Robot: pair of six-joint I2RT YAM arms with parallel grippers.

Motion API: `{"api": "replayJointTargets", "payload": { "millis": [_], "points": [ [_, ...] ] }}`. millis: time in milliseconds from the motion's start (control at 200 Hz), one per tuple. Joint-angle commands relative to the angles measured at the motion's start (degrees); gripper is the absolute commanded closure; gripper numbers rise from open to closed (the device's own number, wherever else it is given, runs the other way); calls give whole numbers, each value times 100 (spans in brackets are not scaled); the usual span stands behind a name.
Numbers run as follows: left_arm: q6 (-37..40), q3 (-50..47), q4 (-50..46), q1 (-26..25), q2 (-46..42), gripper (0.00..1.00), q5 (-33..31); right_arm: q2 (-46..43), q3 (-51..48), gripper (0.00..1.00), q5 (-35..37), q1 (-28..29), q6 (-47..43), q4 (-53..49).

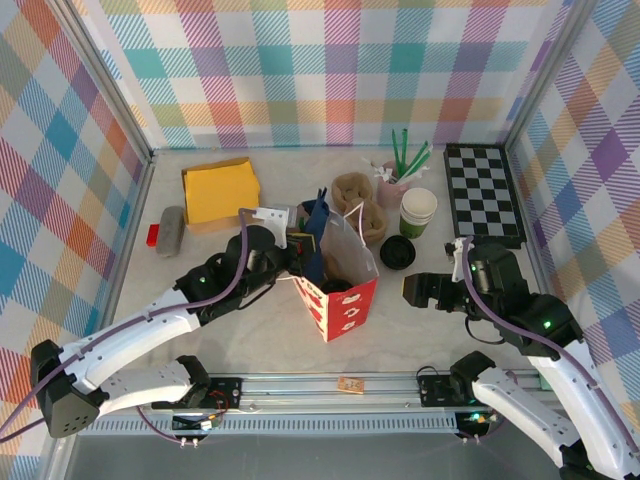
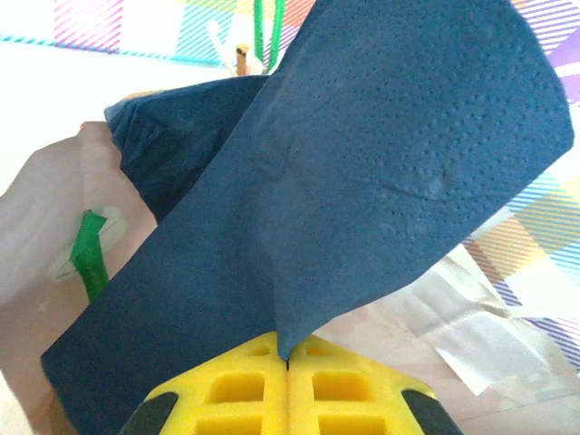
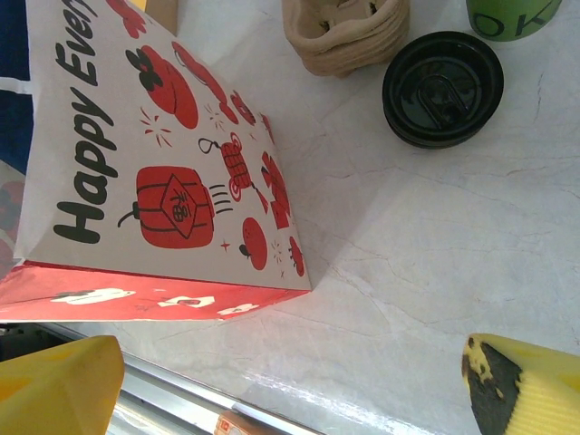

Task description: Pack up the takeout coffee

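I should lower my left gripper a little over the red-and-white paper bag (image 1: 348,305), then let go of the corner of the dark blue napkin.
My left gripper (image 1: 297,260) (image 2: 288,355) is shut on a corner of a dark blue paper napkin (image 1: 317,232) (image 2: 362,163), held over the open mouth of the red-and-white paper bag (image 1: 348,305) (image 3: 136,163). Right of the bag and well above the table, my right gripper (image 1: 412,290) (image 3: 290,385) is open with nothing between its yellow fingers (image 3: 63,385). The takeout coffee is in the bag. Inside the bag's mouth there is a dark shape that I cannot identify.
A loose black lid (image 1: 397,252) (image 3: 442,88) lies right of the bag, with a lidless green-and-cream cup (image 1: 418,212) (image 3: 512,16) behind it. Brown pulp cup carriers (image 1: 358,205) (image 3: 349,32), a pink cup of green straws (image 1: 400,175), a checkerboard (image 1: 483,192), yellow paper (image 1: 220,192) and a grey block (image 1: 172,230) stand farther back.
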Motion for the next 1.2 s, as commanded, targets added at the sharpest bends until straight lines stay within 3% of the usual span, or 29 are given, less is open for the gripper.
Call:
{"api": "replayJointTargets", "payload": {
  "millis": [0, 325, 865, 1076, 1196],
  "points": [
    [-146, 34, -510, -74, 98, 100, -325, -50, -57, 4, -33, -38, 10, 106],
    [-313, 259, -1054, -84, 244, 100, -482, -32, -46, 4, -28, -38, 4, 125],
    [-600, 875, -1536, -92, 608, 89, -539, -58, -30, 4, 73, -38, -22, 93],
    [-647, 957, -1523, -92, 646, 69, -485, -50, -43, 3, 91, -38, -26, 115],
    [-617, 1016, -1468, -92, 635, 64, -429, -32, -34, 4, 91, -38, -34, 145]
  ]
}}
